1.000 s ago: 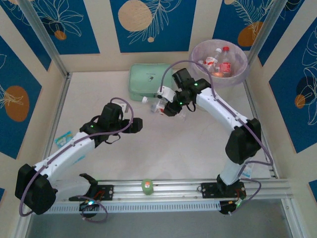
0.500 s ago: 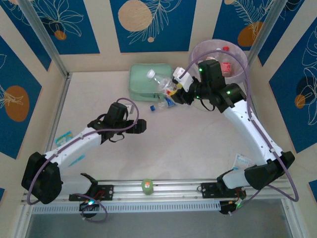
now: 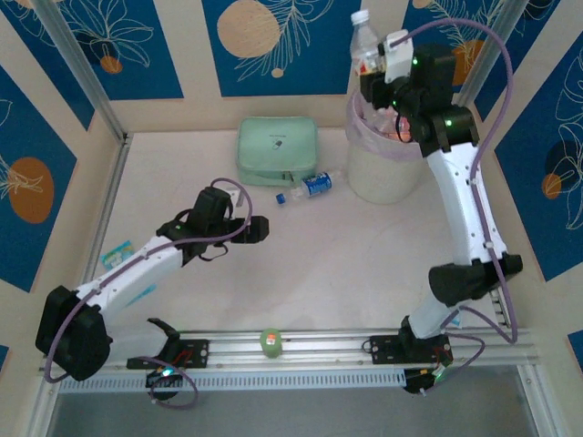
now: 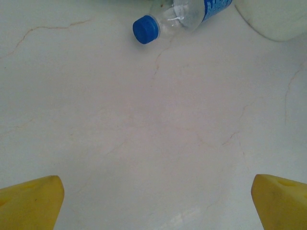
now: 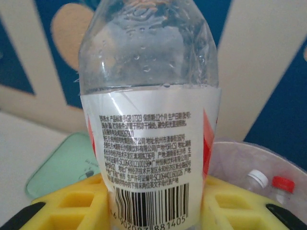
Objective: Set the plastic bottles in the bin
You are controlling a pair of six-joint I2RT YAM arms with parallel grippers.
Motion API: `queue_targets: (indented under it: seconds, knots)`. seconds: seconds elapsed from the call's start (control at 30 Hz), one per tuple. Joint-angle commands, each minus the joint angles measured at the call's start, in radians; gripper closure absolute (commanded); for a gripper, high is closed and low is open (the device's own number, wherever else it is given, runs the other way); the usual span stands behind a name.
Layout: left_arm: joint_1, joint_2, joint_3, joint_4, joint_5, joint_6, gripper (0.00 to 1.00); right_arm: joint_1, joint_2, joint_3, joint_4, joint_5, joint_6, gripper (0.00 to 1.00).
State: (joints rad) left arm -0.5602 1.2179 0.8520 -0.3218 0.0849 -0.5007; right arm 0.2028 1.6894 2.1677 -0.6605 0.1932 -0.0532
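Observation:
My right gripper is still holding the clear plastic bottle (image 3: 363, 36) high above the bin's rim. It should next go down into the bin's opening (image 3: 383, 121) and let the bottle go.
My right gripper (image 3: 372, 73) is raised high over the bin (image 3: 383, 177), shut on a clear plastic bottle (image 3: 363, 36) that stands upright with its white cap on top. In the right wrist view the bottle (image 5: 151, 143) has a white and red label, and the yellow fingers (image 5: 72, 206) press it from both sides. Below it the bin (image 5: 240, 153) holds other bottles (image 5: 282, 184). A blue-labelled bottle (image 3: 310, 186) lies on the table between the case and the bin. My left gripper (image 3: 256, 228) hovers open short of that bottle (image 4: 177, 17), nothing between its fingertips (image 4: 31, 201).
A mint green case (image 3: 278, 150) lies at the back, left of the bin, touching the lying bottle's far side. The bin's base (image 4: 273, 19) stands just right of that bottle. A small packet (image 3: 117, 253) lies at the left wall; a green object (image 3: 271, 341) sits on the front rail.
The right arm has lifted the white-capped bottle from beside the case and swung it up over the bin. The left gripper has stayed open, nearly in place.

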Motion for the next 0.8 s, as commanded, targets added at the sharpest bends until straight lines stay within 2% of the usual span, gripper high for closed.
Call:
queue_targets:
  seconds: [0.0, 0.1, 0.2, 0.47, 0.77]
  knots:
    - [0.005, -0.033, -0.007, -0.009, -0.005, -0.021, 0.0, -0.067, 0.139, 0.195, -0.123, 0.084, 0.168, 0.83]
    - [0.005, -0.053, -0.017, -0.026, -0.01, -0.021, 0.0, -0.117, 0.29, 0.423, -0.306, 0.058, 0.314, 0.78]
    - [0.005, -0.08, -0.029, -0.04, -0.032, -0.02, 0.0, -0.153, 0.367, 0.496, -0.386, -0.002, 0.424, 0.75]
    - [0.005, -0.094, -0.037, -0.046, -0.043, -0.019, 0.0, -0.203, 0.323, 0.258, -0.304, -0.122, 0.622, 0.74]
    - [0.005, -0.074, -0.034, -0.038, -0.03, -0.018, 0.0, -0.23, 0.303, -0.009, -0.217, -0.255, 0.789, 0.64]
